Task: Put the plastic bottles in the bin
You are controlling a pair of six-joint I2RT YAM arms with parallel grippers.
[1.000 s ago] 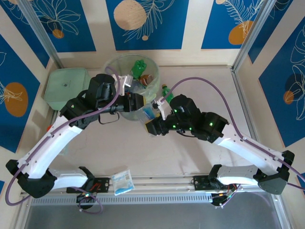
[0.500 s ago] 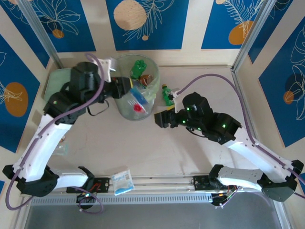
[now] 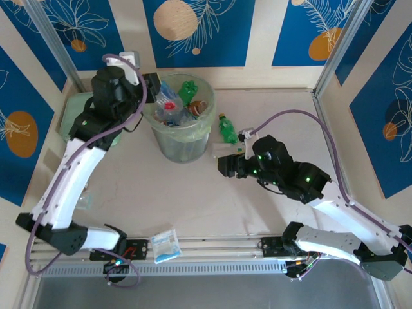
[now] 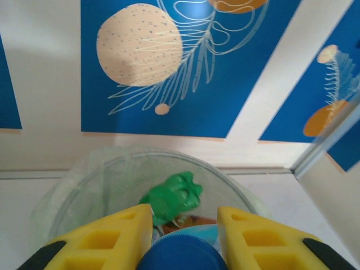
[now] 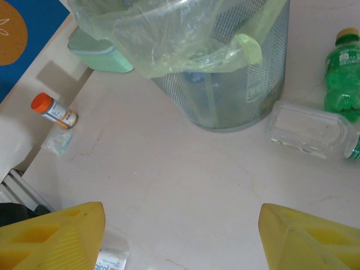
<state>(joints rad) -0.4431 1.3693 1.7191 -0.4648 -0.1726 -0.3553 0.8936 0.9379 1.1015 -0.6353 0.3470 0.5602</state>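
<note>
My left gripper lowers slightly outward over the bin's opening (image 3: 177, 96) (image 4: 132, 187), with bottles already inside, and lets go of the clear bottle next.
My left gripper (image 3: 154, 88) (image 4: 183, 236) is shut on a clear plastic bottle with a blue cap (image 4: 183, 257) and a red-and-blue label (image 3: 169, 103). It holds the bottle over the left side of the bin (image 3: 182, 143) (image 4: 239, 194). The bin, a round mesh bucket with a pale-green liner (image 5: 247, 84), holds several bottles, among them a crushed green one (image 4: 175, 197) (image 3: 188, 91). Right of the bin, a green bottle (image 3: 226, 128) (image 5: 343, 79) and a clear bottle (image 3: 224, 150) (image 5: 306, 129) lie on the table. My right gripper (image 3: 223, 165) (image 5: 180, 225) hovers open and empty just in front of them.
A square pale-green lidded box (image 3: 72, 119) (image 5: 101, 50) stands left of the bin, partly behind my left arm. A small orange-capped container (image 5: 54, 111) lies on the left of the table. A blue-and-white sachet (image 3: 164, 245) (image 5: 109, 260) lies near the front rail.
My right gripper opened, let go of the bottle and drew back to the right. My left arm swung up and back-left, carrying the bottle from the bin's front to above it.
</note>
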